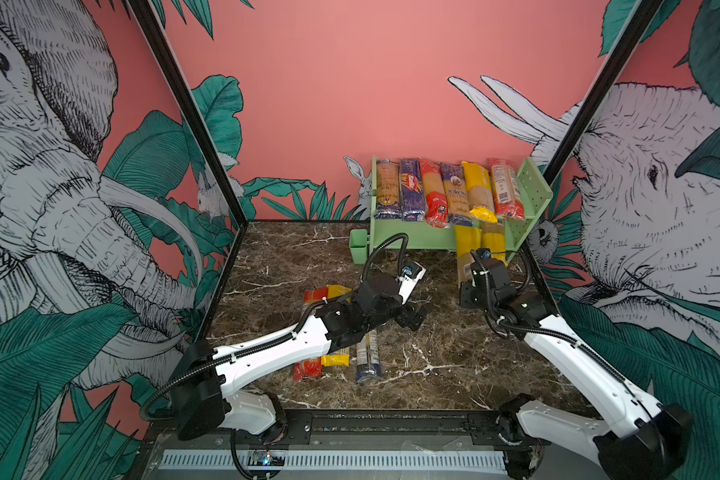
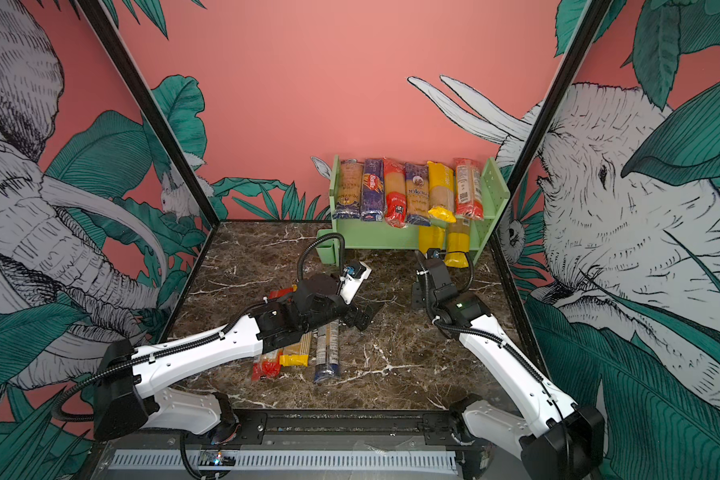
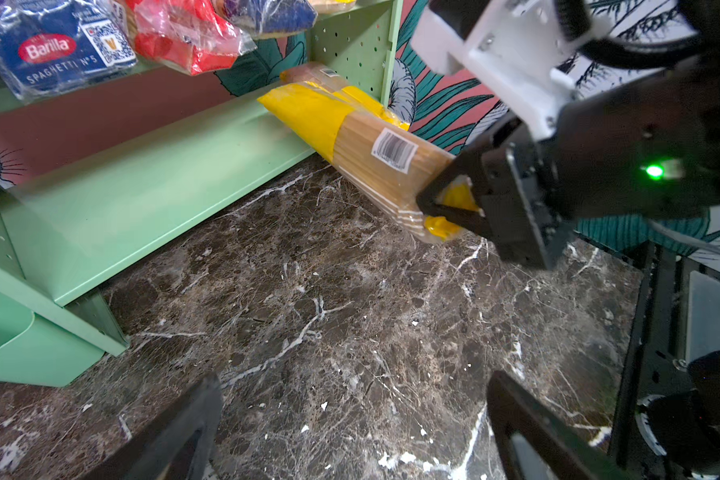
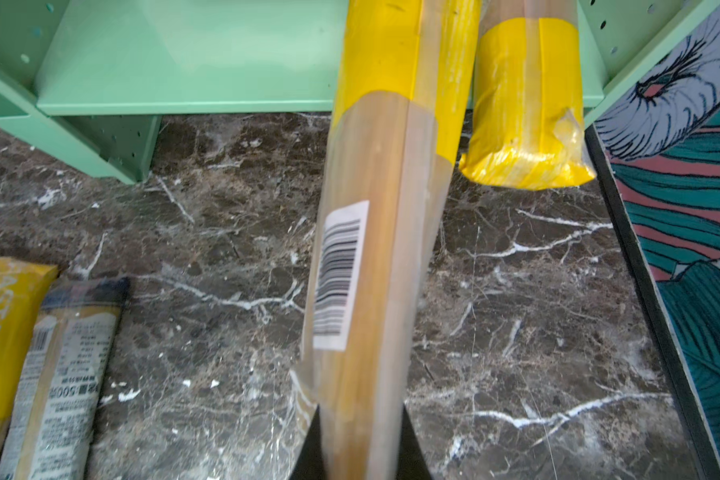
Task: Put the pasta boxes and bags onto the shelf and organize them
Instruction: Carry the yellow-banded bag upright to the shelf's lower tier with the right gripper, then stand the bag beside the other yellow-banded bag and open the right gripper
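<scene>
I will push the spaghetti bag outward onto the lower tier (image 1: 467, 237) (image 4: 408, 73) beside the other bag with my right gripper and let go, because most of the spaghetti bag still sticks out.
My right gripper (image 4: 360, 440) is shut on the near end of a clear spaghetti bag with yellow ends (image 4: 371, 249). That bag (image 1: 466, 249) slants up, its far end resting on the lower tier of the light green shelf (image 1: 416, 239). Another yellow-ended bag (image 4: 524, 124) lies beside it on that tier, overhanging the front edge. Several packs, among them the blue Barilla box (image 1: 411, 189), fill the top tier. Three more packs (image 1: 335, 357) lie on the marble table under my left arm. My left gripper (image 3: 356, 386) hovers open over bare marble, holding nothing.
A small green cup (image 1: 358, 245) hangs on the shelf's left side. The shelf's perforated right panel (image 1: 535, 195) stands close to the black frame post and the right wall. Marble table (image 3: 308, 311) lies between the two grippers.
</scene>
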Robot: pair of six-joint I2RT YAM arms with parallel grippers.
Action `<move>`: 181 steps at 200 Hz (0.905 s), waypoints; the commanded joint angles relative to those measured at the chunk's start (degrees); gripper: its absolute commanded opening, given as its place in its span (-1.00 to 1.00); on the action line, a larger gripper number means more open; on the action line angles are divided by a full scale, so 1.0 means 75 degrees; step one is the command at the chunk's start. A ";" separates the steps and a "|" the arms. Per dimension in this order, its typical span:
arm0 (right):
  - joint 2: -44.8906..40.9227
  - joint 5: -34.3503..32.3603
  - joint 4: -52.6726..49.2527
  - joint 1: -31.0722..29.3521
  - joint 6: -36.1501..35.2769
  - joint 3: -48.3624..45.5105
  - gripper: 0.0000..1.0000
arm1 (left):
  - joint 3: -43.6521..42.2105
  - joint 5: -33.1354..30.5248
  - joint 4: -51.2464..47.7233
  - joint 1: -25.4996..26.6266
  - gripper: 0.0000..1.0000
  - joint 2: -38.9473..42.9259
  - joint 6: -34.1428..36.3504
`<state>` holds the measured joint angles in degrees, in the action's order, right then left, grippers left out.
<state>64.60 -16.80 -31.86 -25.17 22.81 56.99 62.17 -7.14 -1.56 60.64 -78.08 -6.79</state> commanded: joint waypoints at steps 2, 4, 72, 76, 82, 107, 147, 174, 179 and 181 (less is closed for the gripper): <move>0.0304 0.0086 0.2163 0.0469 -0.0483 0.0371 -1.00 | 0.0195 0.0086 0.0189 -0.0069 0.99 0.0186 0.0152; 0.0343 0.0110 0.2238 0.0510 -0.0497 0.0370 -1.00 | 0.0195 0.0085 0.0189 -0.0070 0.99 0.0191 0.0160; 0.1439 0.0763 0.3781 0.1455 -0.1160 0.0595 -1.00 | 0.0474 0.0349 0.0325 -0.0136 0.99 0.0066 0.0213; 0.1496 0.0800 0.3806 0.1483 -0.1180 0.0630 -1.00 | 0.0496 0.0380 0.0334 -0.0140 0.99 0.0061 0.0213; 0.1579 0.0854 0.3841 0.1520 -0.1203 0.0688 -1.00 | 0.0519 0.0395 0.0342 -0.0142 0.99 0.0046 0.0228; 0.1984 0.1025 0.3989 0.1661 -0.1382 0.0975 -1.00 | 0.0593 0.0412 0.0337 -0.0151 0.99 -0.0036 0.0306; 0.2630 0.1184 0.4037 0.1895 -0.1575 0.1480 -1.00 | 0.0638 0.0409 0.0287 -0.0175 0.99 -0.0077 0.0208; 0.2829 0.1211 0.4134 0.2079 -0.1669 0.1577 -1.00 | 0.0652 0.0413 0.0302 -0.0187 0.99 -0.0037 0.0141; 0.2847 0.1218 0.4148 0.2108 -0.1668 0.1583 -1.00 | 0.0658 0.0409 0.0293 -0.0187 0.99 -0.0026 0.0142; 0.2865 0.1211 0.4149 0.2121 -0.1664 0.1581 -1.00 | 0.0653 0.0412 0.0291 -0.0187 0.99 -0.0026 0.0137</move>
<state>87.18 -6.52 -13.30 -10.52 11.92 65.41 65.47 -4.86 -0.43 59.57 -78.96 -5.54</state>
